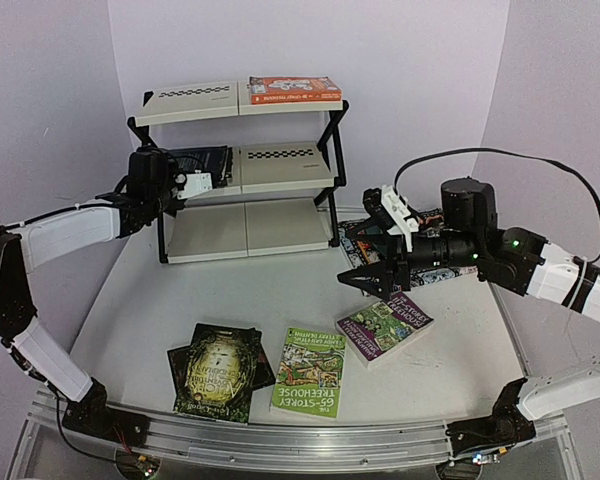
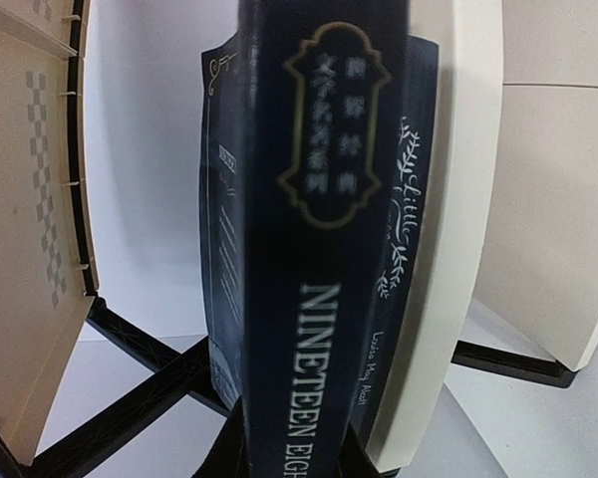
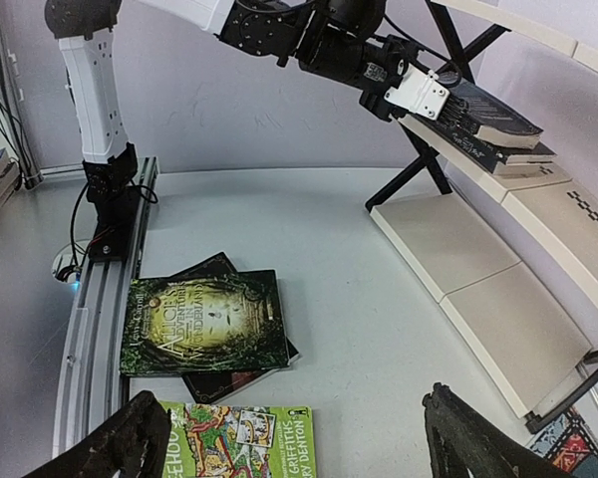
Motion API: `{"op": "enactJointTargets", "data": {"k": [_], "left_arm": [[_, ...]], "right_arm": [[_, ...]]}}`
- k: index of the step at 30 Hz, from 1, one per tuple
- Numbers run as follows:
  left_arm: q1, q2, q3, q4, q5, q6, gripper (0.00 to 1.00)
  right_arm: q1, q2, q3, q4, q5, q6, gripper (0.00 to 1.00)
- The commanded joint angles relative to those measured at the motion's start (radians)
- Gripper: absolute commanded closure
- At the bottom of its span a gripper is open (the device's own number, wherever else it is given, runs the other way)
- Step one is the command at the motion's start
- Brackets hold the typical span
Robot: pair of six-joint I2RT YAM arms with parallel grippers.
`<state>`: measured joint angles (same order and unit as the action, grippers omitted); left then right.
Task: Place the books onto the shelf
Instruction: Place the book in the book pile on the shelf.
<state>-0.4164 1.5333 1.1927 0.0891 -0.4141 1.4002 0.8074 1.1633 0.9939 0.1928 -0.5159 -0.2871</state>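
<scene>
The left gripper pushes outward next, deeper over the other dark book (image 2: 405, 209), and releases the dark blue one. That other book lies outward of my gripper.
The shelf (image 1: 280, 165) stands at the back, with an orange book (image 1: 295, 91) on its top tier. My left gripper (image 1: 198, 183) is shut on a dark blue book (image 2: 309, 249) at the middle tier's left panel (image 2: 458, 199), beside another dark book (image 2: 404, 229). My right gripper (image 1: 375, 275) hovers open and empty over the table. Its fingers (image 3: 110, 448) are to the right of the bright green book's (image 3: 244, 443) far end. A dark green-gold book (image 1: 215, 370) lies on a black one (image 3: 219, 378). To the right is a purple book (image 1: 385, 325).
A multicoloured patterned flat piece (image 1: 355, 235) lies under my right arm beside the shelf's right leg. A metal rail (image 1: 280, 440) runs along the near edge. The shelf's bottom tier (image 3: 478, 279) holds nothing.
</scene>
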Motion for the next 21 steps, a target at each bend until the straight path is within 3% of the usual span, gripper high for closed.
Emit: {"op": "enactJointTargets", "data": {"k": [1,6,13,21], "left_arm": [[0.03,0.026,0.09,-0.037,0.004,-0.045,1.0],[0.033,0.029,0.127,-0.082,0.037,-0.09,0.97],[0.033,0.039,0.263,-0.355,0.129,-0.219,0.87],[0.032,0.055,0.306,-0.422,0.141,-0.237,0.83]], "right_arm": [[-0.001,-0.004,0.028,0.019,-0.031,-0.01,0.11],[-0.001,-0.001,0.018,0.02,-0.035,-0.018,0.11],[-0.002,-0.008,0.005,0.025,-0.042,-0.016,0.12],[-0.002,-0.039,-0.025,0.03,-0.038,-0.016,0.12]]}}
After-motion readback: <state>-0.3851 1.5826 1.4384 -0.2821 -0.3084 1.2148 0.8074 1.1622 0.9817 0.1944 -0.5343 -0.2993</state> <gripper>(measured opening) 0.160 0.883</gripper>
